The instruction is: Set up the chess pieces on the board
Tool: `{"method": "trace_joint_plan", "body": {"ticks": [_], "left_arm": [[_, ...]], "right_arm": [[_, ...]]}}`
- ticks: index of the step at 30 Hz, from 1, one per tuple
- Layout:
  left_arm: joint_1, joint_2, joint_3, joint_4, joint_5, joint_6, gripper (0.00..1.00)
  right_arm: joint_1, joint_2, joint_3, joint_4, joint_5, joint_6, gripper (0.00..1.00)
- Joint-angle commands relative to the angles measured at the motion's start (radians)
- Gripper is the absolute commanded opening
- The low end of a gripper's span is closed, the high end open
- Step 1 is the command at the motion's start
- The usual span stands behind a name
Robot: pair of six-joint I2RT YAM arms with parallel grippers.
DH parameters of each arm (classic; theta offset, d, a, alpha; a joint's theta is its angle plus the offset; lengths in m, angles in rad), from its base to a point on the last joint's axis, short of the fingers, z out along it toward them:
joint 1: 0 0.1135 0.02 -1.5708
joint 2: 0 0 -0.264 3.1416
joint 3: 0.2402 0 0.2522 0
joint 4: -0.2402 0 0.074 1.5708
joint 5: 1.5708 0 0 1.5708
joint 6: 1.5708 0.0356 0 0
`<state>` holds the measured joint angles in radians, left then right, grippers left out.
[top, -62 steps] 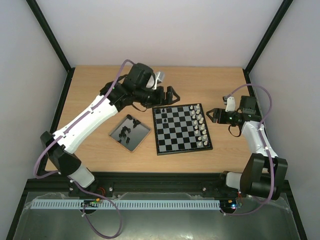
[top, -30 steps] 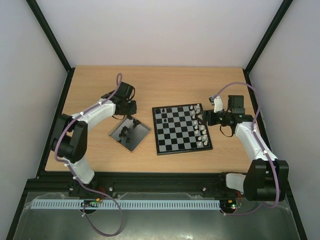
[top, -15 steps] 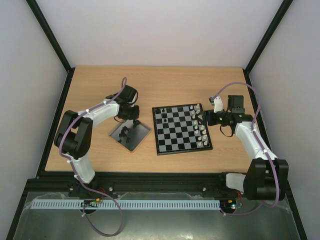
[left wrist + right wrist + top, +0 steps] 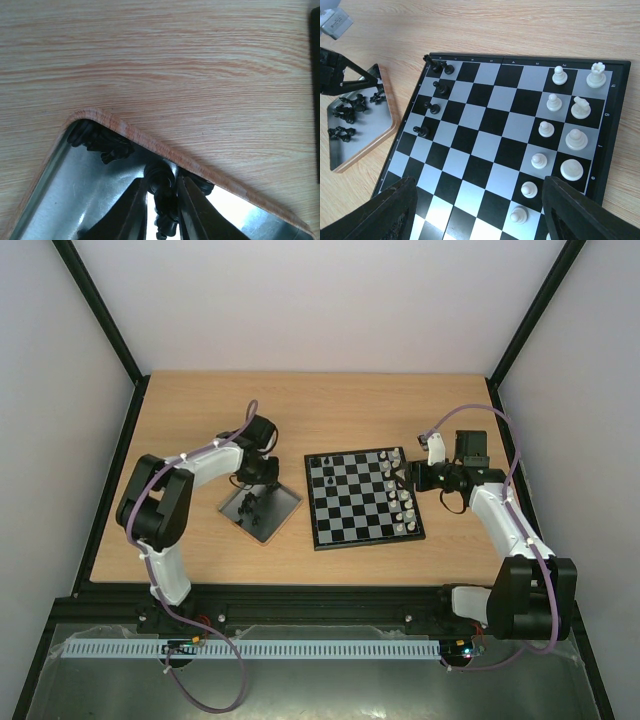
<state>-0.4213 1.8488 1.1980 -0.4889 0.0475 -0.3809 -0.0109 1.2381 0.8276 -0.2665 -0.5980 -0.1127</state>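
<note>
The board's empty near tray-side squares lie back and to the right of my left gripper in the top view, so I should lift it across, lower and release.
The board [image 4: 362, 502] lies mid-table. White chess pieces [image 4: 401, 490] fill its right two columns, and a few black chess pieces [image 4: 435, 88] stand along its left edge. More black pieces [image 4: 250, 508] lie loose in the grey tray [image 4: 285, 502]. My left gripper [image 4: 263, 480] reaches down into the tray's far corner. In the left wrist view it [image 4: 162, 212] is shut on a black chess piece [image 4: 163, 182] beside the wooden rim [image 4: 150, 143]. My right gripper [image 4: 480, 200] hangs open over the board's right side with nothing between its fingers.
Other black pieces [image 4: 102, 142] cluster in the tray corner close to the held one. The tray sits just left of the board [image 4: 485, 140] on the wooden table. Black frame posts and white walls surround the table.
The left gripper has moved left and settled into the tray's far corner around a black piece. The right arm has moved slightly left.
</note>
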Motion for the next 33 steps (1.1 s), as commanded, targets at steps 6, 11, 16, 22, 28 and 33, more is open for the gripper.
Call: {"method": "trace_joint_plan", "body": {"ticks": [6, 11, 16, 22, 28, 33], "left_arm": [[-0.004, 0.035, 0.022, -0.025, 0.007, 0.005, 0.07], [0.002, 0.016, 0.016, -0.032, 0.034, 0.012, 0.02], [0.015, -0.038, 0.029, -0.080, 0.074, 0.038, 0.02], [0.054, -0.133, 0.025, -0.091, 0.281, 0.088, 0.02], [0.058, -0.210, 0.030, -0.103, 0.521, 0.102, 0.02], [0.057, -0.248, 0.037, -0.099, 0.632, 0.089, 0.02]], "right_arm": [[0.003, 0.004, 0.019, -0.039, -0.010, -0.017, 0.70], [0.003, 0.003, 0.021, -0.041, -0.015, -0.015, 0.70], [0.003, -0.011, 0.019, -0.039, -0.012, -0.015, 0.70], [0.003, -0.002, 0.022, -0.042, -0.017, -0.015, 0.70], [0.003, -0.004, 0.022, -0.042, -0.016, -0.016, 0.70], [0.003, -0.005, 0.022, -0.043, -0.015, -0.017, 0.70]]}}
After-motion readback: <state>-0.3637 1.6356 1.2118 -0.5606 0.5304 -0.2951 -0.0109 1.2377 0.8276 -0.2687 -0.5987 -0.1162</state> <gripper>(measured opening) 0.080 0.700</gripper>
